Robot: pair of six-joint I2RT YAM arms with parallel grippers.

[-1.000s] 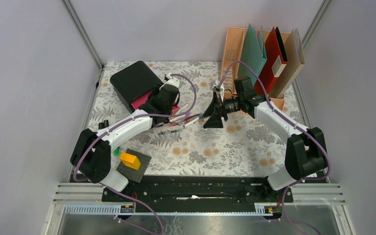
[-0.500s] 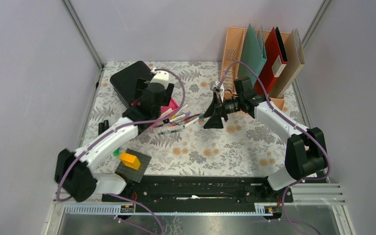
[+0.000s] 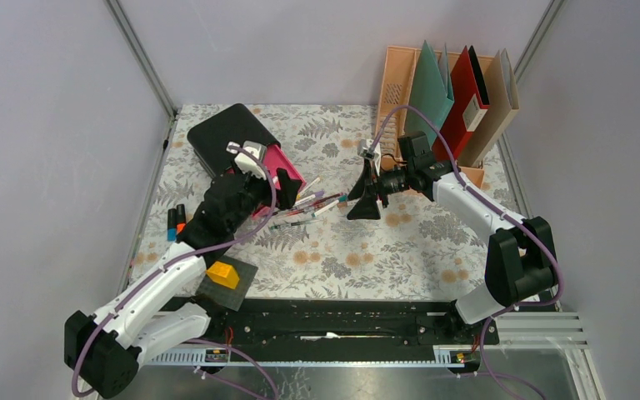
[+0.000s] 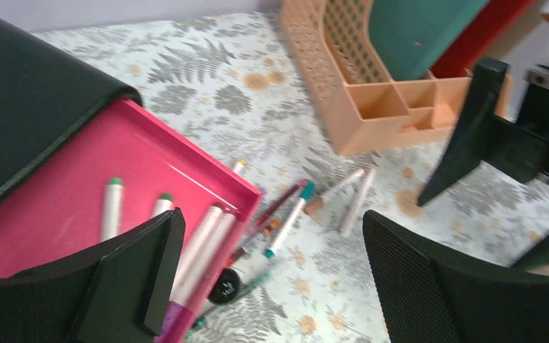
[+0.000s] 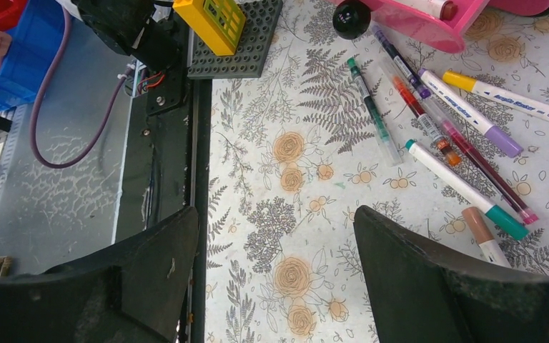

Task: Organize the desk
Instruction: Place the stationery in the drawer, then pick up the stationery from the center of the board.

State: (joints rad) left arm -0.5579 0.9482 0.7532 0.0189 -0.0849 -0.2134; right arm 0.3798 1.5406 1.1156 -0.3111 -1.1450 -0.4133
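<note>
My right gripper goes down and toward the right in the wrist view onto the brown-capped marker's white body [image 5: 496, 253] next, since the marker's cap lies beside a teal one.
The desk [image 3: 400, 258] is covered in a pale cloth with ferns and orange flowers. My left gripper [image 3: 277, 178] [image 4: 271, 218] hangs open and empty over the front corner of a pink drawer [image 3: 282, 162] [image 4: 64, 193]. The drawer is pulled out of a black box [image 3: 225, 135] and holds several markers [image 4: 111, 207]. Loose pens [image 3: 308, 208] [image 4: 289, 218] [image 5: 436, 136] lie scattered just right of the drawer. My right gripper [image 3: 360, 193] [image 5: 275, 214] stands open and empty over bare cloth, right of the pens.
A peach file rack [image 3: 397, 83] [image 4: 379, 107] with teal, red and tan folders stands at the back right. A grey baseplate with a yellow brick [image 3: 227, 279] [image 5: 218, 25] lies near the front left. Two markers [image 3: 175, 221] lie by the left edge.
My left gripper has opened and drawn up and back toward the near left, still over the drawer's front corner. The right arm has barely moved.
</note>
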